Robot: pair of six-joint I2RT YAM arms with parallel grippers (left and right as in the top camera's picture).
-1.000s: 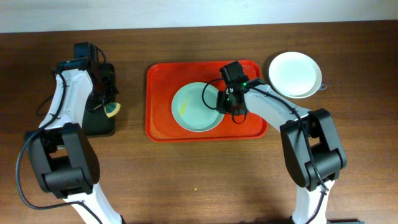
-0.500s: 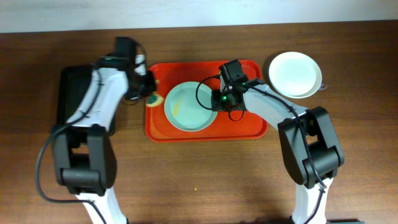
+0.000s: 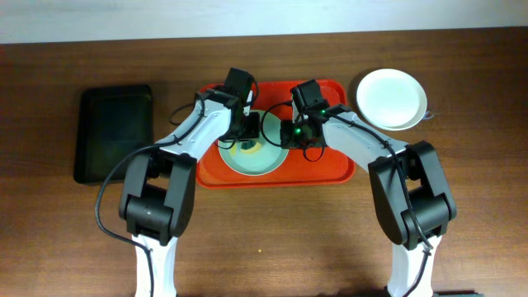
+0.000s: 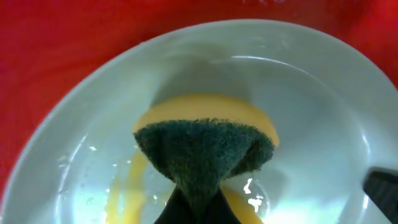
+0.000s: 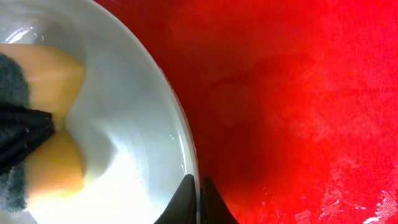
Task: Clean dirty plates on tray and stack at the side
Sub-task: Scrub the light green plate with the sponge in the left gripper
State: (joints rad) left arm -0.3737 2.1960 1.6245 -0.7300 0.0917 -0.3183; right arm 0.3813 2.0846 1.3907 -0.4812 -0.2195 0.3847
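The plate in the robot's right gripper needs to be wiped clean of the yellow smears next, and only then lifted across to the right in the overhead view, lowered onto the cream-white stack [image 3: 392,99] and released.
A pale mint-green plate [image 3: 266,157] with yellow smears lies on the red-orange tray [image 3: 330,165]. My left gripper [image 3: 246,142] is shut on a yellow sponge with a dark green scouring face [image 4: 205,152] and presses it into the plate [image 4: 323,106]. My right gripper [image 3: 288,136] is shut on the plate's right rim [image 5: 186,155]; the sponge [image 5: 46,81] shows at the left of the right wrist view, on the plate. A stack of cream-white plates [image 3: 390,98] stands on the table right of the tray.
A smaller black tray [image 3: 114,132] lies at the left of the wooden table [image 3: 272,239]. The two arms meet over the red-orange tray.
My left arm has swung from the black tray across to the red-orange tray, carrying the sponge onto the plate. The plate shifted slightly left. The right gripper stayed on the rim.
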